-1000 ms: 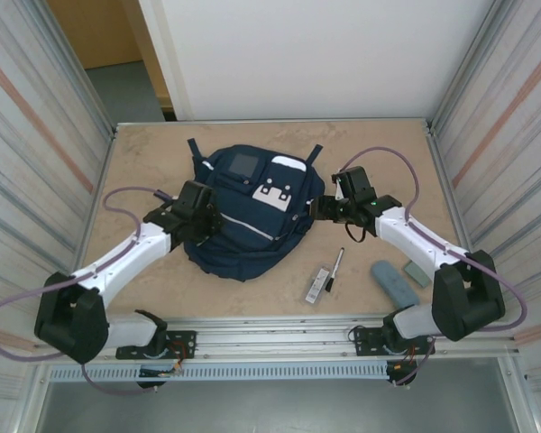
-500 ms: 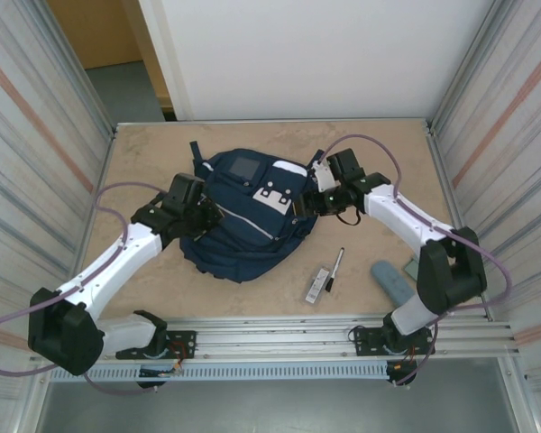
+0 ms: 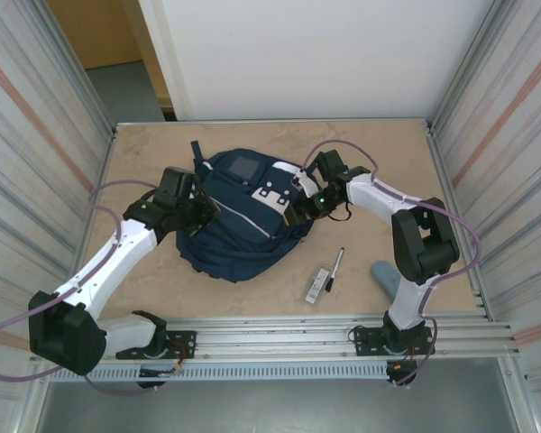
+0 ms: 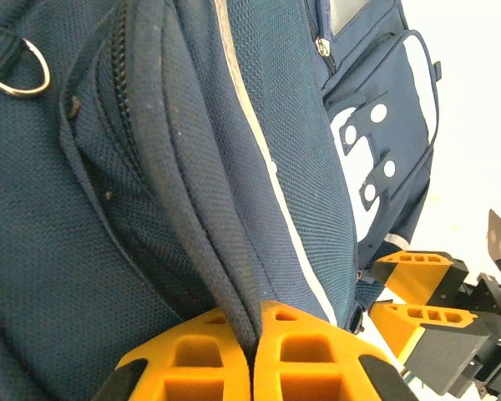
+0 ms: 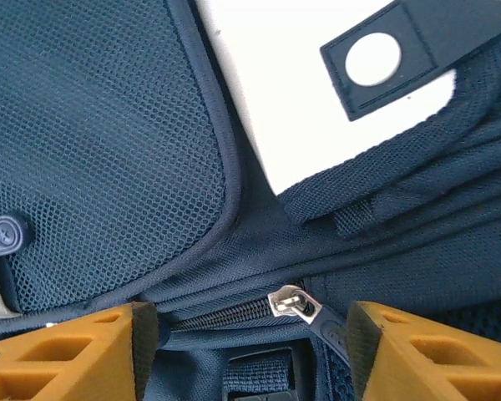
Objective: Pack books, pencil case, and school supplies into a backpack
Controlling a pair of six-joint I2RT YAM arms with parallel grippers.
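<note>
The zipper pull's dark tab [image 5: 329, 329] lies between the open fingers of the robot's right gripper, so next the gripper needs to ease back a little and close on the tab.
The navy backpack [image 3: 243, 230] lies mid-table with its grey panel up. My left gripper [image 3: 205, 213] is at its left side, shut on a fold of the fabric [image 4: 234, 276] beside a zip. My right gripper [image 3: 299, 213] is at the backpack's right side, open, with a silver zipper pull [image 5: 294, 302] between its orange fingers [image 5: 63, 355]. The black pen [image 3: 337, 262] and the white-and-black bar [image 3: 318, 283] lie on the table to the right of the backpack. The pale grey-blue pencil case [image 3: 384, 275] peeks out from behind my right arm. The books are out of view.
Ribbed metal walls stand close on both sides of the table [image 3: 144, 162]. The arm bases and a rail run along the near edge. A metal ring [image 4: 21, 71] hangs on the backpack's strap.
My right arm swung left and its gripper came down onto the backpack's right side, narrowing slightly. My left gripper moved up and left with the fabric, and the backpack shifted with it.
</note>
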